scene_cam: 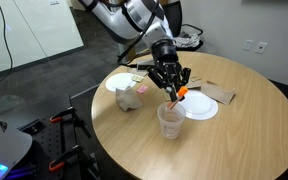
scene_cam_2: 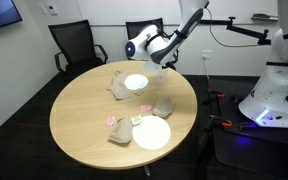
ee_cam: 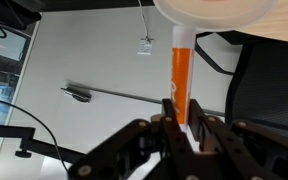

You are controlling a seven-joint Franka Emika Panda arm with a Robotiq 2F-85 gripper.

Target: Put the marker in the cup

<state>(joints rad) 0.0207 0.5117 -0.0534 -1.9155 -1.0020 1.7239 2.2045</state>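
Observation:
The robot's gripper will next lower the marker deeper into the clear cup's opening (scene_cam: 170, 109) (ee_cam: 214, 10) below and let go of it, because the marker's end already points into the cup's opening.
My gripper (scene_cam: 172, 86) is shut on the orange marker (scene_cam: 180, 93) and holds it in the air just above the clear cup (scene_cam: 171, 120). The cup stands upright on the round wooden table (scene_cam: 234, 140), beside a white plate (scene_cam: 202, 109). In the wrist view the marker (ee_cam: 181, 80) stands out straight from between the two fingers (ee_cam: 181, 125), with a white round rim (ee_cam: 214, 12) at its far end. In the exterior view from the opposite side the gripper (scene_cam_2: 162, 62) hangs over the far part of the table; I cannot make out the marker there.
A second white plate (scene_cam: 122, 82) and a crumpled brown bag (scene_cam: 131, 98) lie towards the table's other side. A flat brown paper (scene_cam: 220, 94) lies behind the near plate. Two office chairs (scene_cam_2: 72, 45) stand behind the table. A pink scrap (scene_cam_2: 111, 121) lies on the table.

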